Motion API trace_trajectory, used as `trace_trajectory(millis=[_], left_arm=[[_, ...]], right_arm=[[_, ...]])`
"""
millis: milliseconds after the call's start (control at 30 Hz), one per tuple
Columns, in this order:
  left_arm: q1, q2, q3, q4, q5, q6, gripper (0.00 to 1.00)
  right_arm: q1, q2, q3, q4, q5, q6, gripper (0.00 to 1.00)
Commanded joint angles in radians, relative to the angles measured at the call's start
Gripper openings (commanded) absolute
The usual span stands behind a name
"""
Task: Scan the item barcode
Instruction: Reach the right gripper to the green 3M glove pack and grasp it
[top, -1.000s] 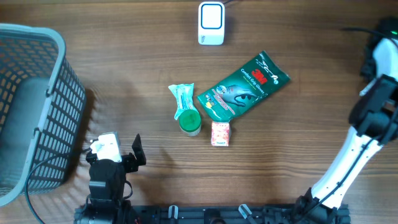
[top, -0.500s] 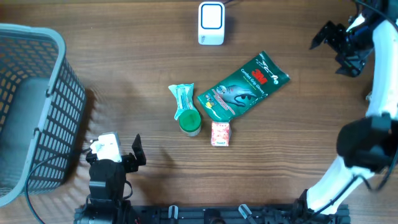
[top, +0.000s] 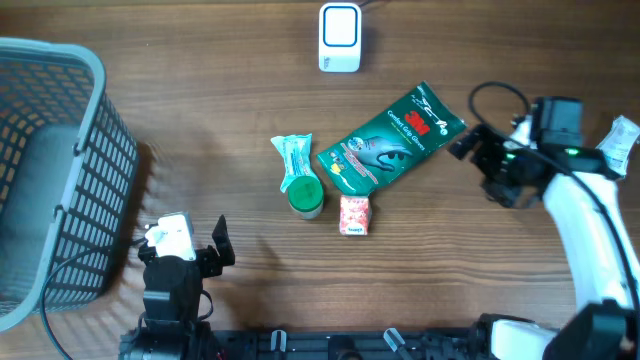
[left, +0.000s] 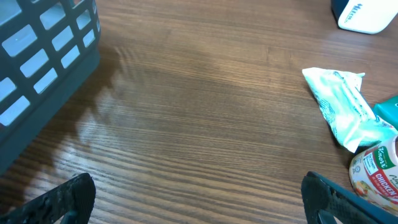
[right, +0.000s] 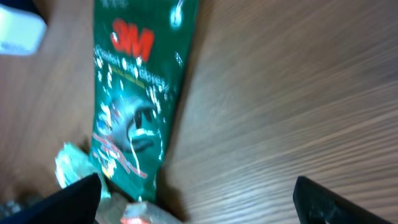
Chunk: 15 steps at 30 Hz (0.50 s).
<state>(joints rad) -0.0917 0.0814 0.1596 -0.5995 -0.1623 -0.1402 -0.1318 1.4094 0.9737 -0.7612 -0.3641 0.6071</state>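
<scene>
The glove packet's long edge (top: 425, 150) (right: 176, 78) lies below my right gripper and to its left in the overhead view, bordered by bare wood, so the gripper lowers across onto it next.
Four items lie mid-table: a green 3M glove packet (top: 392, 140), a pale green wipes packet (top: 293, 157), a green-lidded jar (top: 305, 196) and a small red box (top: 354, 214). The white scanner (top: 340, 38) stands at the far edge. My right gripper (top: 480, 168) hangs open just right of the glove packet (right: 137, 93), holding nothing; in its wrist view its fingers (right: 74, 199) frame bare wood and the packet's lower end. My left gripper (top: 195, 242) rests open near the front edge, left of the items, over bare wood (left: 199, 202).
A grey mesh basket (top: 60, 170) fills the left side and shows in the left wrist view (left: 37, 74). In that view the wipes packet (left: 348, 112) and jar (left: 376, 177) lie to the right. A cable runs from the scanner off the far edge.
My right arm has swung in from the table's right edge, down and left, to beside the glove packet, jaws open. The left arm and all items have stayed put.
</scene>
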Motion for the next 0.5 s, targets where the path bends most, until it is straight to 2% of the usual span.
trace_trajectory(millis=[0, 133, 333, 467], left_arm=[[-0.003, -0.006, -0.003, 0.003, 0.005, 0.005, 1.0], [-0.003, -0.006, -0.003, 0.003, 0.005, 0.005, 1.0], [-0.003, -0.006, -0.003, 0.003, 0.005, 0.005, 1.0], [-0.004, -0.006, -0.003, 0.003, 0.005, 0.005, 1.0]], right_arm=[[0.145, 0.124, -0.01, 0.174, -0.032, 0.132, 1.0], [0.253, 0.319, -0.01, 0.265, 0.02, 0.254, 1.0], [0.253, 0.39, -0.04, 0.309, 0.133, 0.23, 1.0], [0.253, 0.539, -0.122, 0.578, 0.132, 0.234, 1.0]])
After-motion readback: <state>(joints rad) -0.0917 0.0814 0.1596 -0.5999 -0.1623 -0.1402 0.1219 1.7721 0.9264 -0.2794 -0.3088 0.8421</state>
